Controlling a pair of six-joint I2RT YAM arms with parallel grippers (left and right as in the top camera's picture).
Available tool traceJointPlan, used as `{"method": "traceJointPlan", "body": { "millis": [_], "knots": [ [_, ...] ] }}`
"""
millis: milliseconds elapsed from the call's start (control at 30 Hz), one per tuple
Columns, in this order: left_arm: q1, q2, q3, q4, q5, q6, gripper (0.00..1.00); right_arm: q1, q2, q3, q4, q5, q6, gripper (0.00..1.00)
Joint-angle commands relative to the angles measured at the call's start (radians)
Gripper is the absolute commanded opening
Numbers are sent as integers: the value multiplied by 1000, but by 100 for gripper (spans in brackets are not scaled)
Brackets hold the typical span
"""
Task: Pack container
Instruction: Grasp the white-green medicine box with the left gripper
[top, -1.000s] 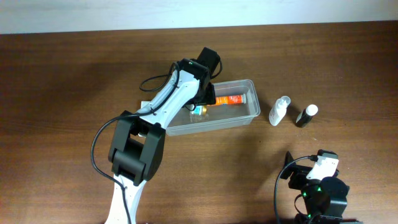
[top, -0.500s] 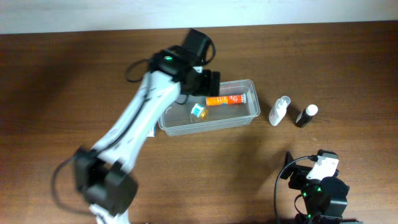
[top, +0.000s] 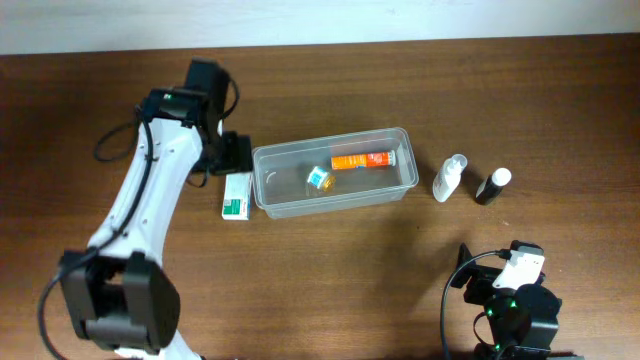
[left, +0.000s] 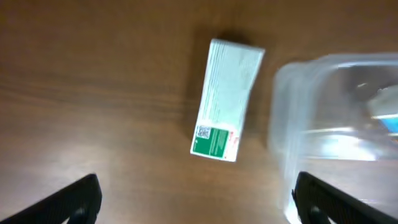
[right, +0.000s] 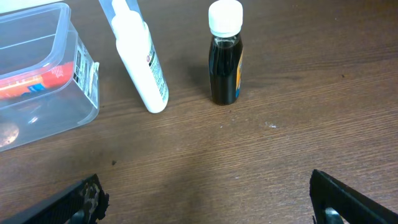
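Note:
I will next lower my left gripper's open fingers over the box's middle (top: 238, 191) (left: 226, 101) and close across its width, as bare tabletop shows along both long sides of the white box.
The clear plastic container (top: 395, 188) stands mid-table and holds an orange tube (top: 361, 160) and a small blue-capped item (top: 318, 178). Its left end shows in the left wrist view (left: 298, 134), its corner in the right wrist view (right: 81, 99). A white and green box (top: 236, 195) lies flat just left of the container; it also shows in the left wrist view (left: 226, 99). My left gripper (top: 228, 155) hovers open and empty above that box (left: 196, 202). My right gripper (right: 208, 199) is open and empty near the front right, short of a white bottle (right: 140, 59) and a dark bottle (right: 224, 59).
The white bottle (top: 449, 178) and the dark bottle (top: 492, 186) stand just right of the container. The right arm's base (top: 510, 300) sits at the front right edge. A pale wall (top: 300, 20) runs along the table's far side.
My left arm has swung left, from over the container's left end to above the white and green box beside it. The small blue-capped item now lies uncovered in the container. The right arm has not moved.

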Motion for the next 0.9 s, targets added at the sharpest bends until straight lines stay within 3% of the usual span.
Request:
{"method": "traceJointPlan", "body": {
  "millis": [0, 100, 433, 533, 567, 667, 733, 867],
  "knots": [
    [66, 50, -121, 83, 145, 122, 99, 5, -10, -6, 3, -9, -4, 98],
    [93, 105, -180, 146, 243, 239, 99, 6, -10, -6, 3, -9, -4, 98],
    [94, 267, -184, 251, 238, 378, 96, 5, -10, -6, 3, -9, -4, 98],
    [95, 285, -184, 262, 237, 375, 75, 5, -10, -6, 3, -9, -4, 98],
    [95, 285, -184, 265, 237, 375, 64, 6, -10, -6, 3, -9, -4, 98],
    [98, 284, -175, 265, 237, 369, 52, 5, -10, -6, 3, -9, -4, 98],
    [103, 278, -154, 245, 237, 351, 36, 5, -10, -6, 3, -9, -4, 98],
    [111, 235, -95, 185, 237, 349, 34, 6, -10, -6, 3, -9, -4, 98]
  ]
}}
